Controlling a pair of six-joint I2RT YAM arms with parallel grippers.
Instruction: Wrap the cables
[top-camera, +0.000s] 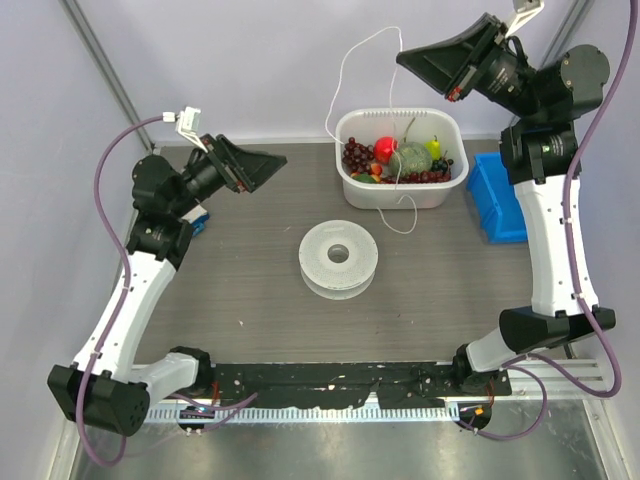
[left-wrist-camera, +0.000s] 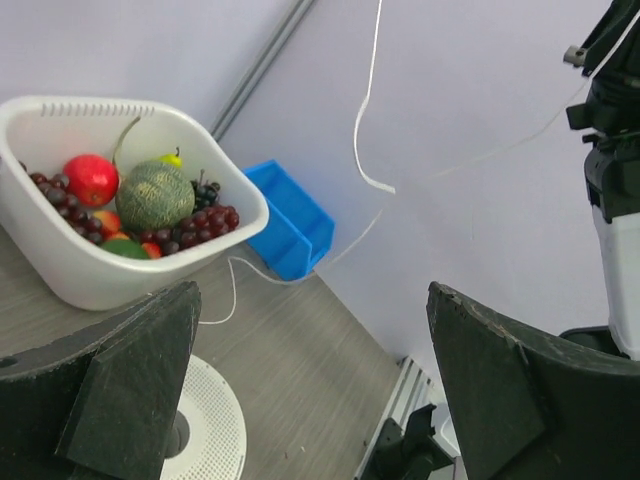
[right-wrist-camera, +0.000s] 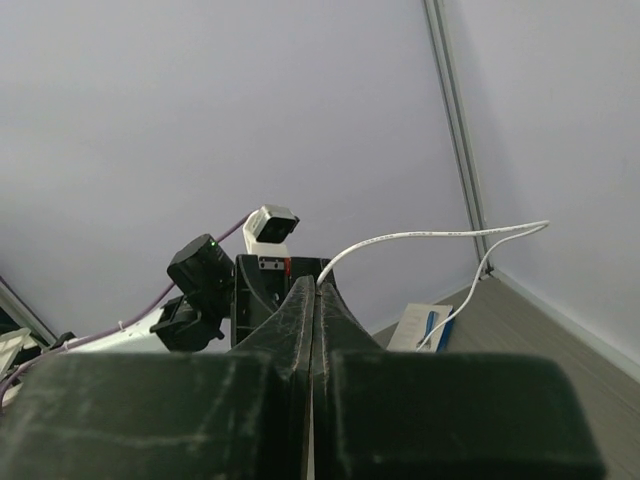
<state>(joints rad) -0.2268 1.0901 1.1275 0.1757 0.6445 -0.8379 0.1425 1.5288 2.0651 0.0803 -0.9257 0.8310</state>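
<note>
Next, the left gripper moves its open fingers to the right in the top view onto the cable's dangling end, because that end hangs loose from the right gripper.
The cable (top-camera: 341, 70) is a thin white cord. It rises from the table by the basket, passes over the fruit and loops up to my right gripper (top-camera: 401, 57), which hangs high at the back right. In the right wrist view the right gripper (right-wrist-camera: 318, 284) is shut on the cable (right-wrist-camera: 430, 236), pinched at the fingertips. A translucent white spool (top-camera: 339, 258) lies flat mid-table, and its edge (left-wrist-camera: 207, 420) shows low in the left wrist view. My left gripper (top-camera: 272, 165) hovers at the back left, open and empty (left-wrist-camera: 312, 300). It faces the hanging cable (left-wrist-camera: 364, 120).
A white basket (top-camera: 349, 181) of fruit stands at the back centre, and a blue bin (top-camera: 497, 195) sits to its right. A small blue object (top-camera: 197, 222) lies by the left arm. Grey walls close the back and sides.
</note>
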